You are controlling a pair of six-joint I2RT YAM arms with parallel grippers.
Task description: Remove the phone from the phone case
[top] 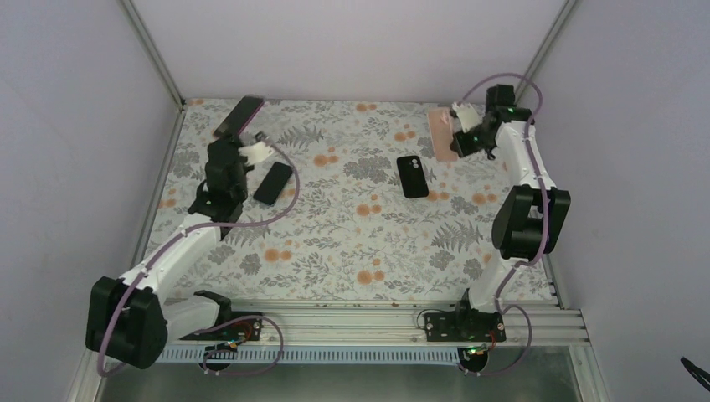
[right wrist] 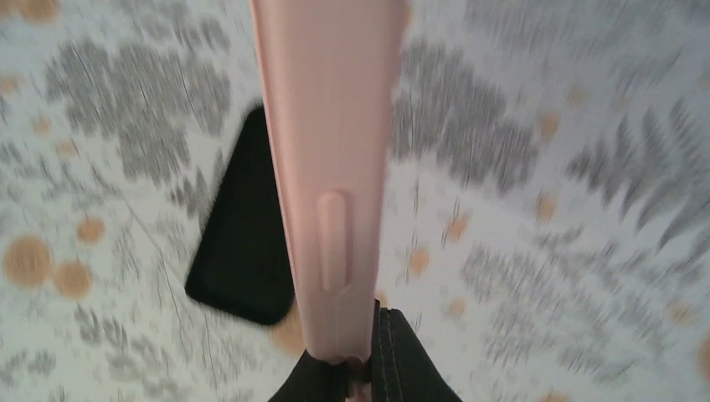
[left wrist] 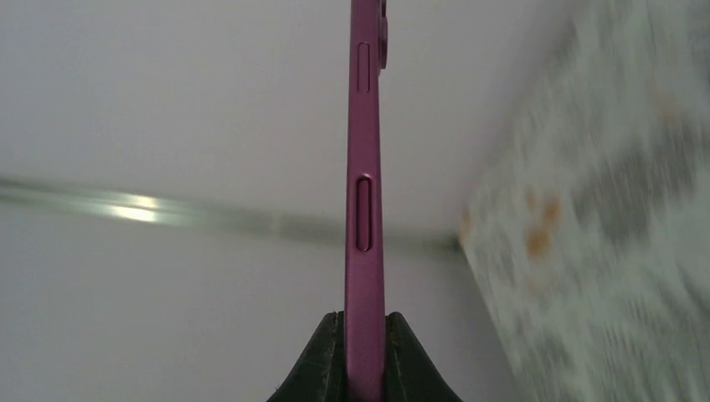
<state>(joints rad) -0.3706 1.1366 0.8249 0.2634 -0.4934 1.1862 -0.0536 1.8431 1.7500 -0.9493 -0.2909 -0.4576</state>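
Observation:
The cloth (top: pixel 454 173) (right wrist: pixel 425 280) beside the mid-table black slab is bare, so my right gripper next moves down and back to lay the pale pink case there.
My left gripper (top: pixel 249 139) is shut on a magenta phone (top: pixel 239 115) and holds it over the far left corner of the table. In the left wrist view the phone (left wrist: pixel 365 209) stands edge-on between my pads (left wrist: pixel 322 368), side buttons showing. My right gripper (top: pixel 460 127) is shut on a pale pink phone case (top: pixel 441 134) at the far right. In the right wrist view the case (right wrist: pixel 331 151) rises from my fingers (right wrist: pixel 402 360), above the table. Phone and case are far apart.
A black phone-shaped slab (top: pixel 273 182) lies on the floral tablecloth near my left arm. Another black one (top: pixel 412 176) lies mid-table and shows under the pink case in the right wrist view (right wrist: pixel 239 243). White walls enclose the table on three sides.

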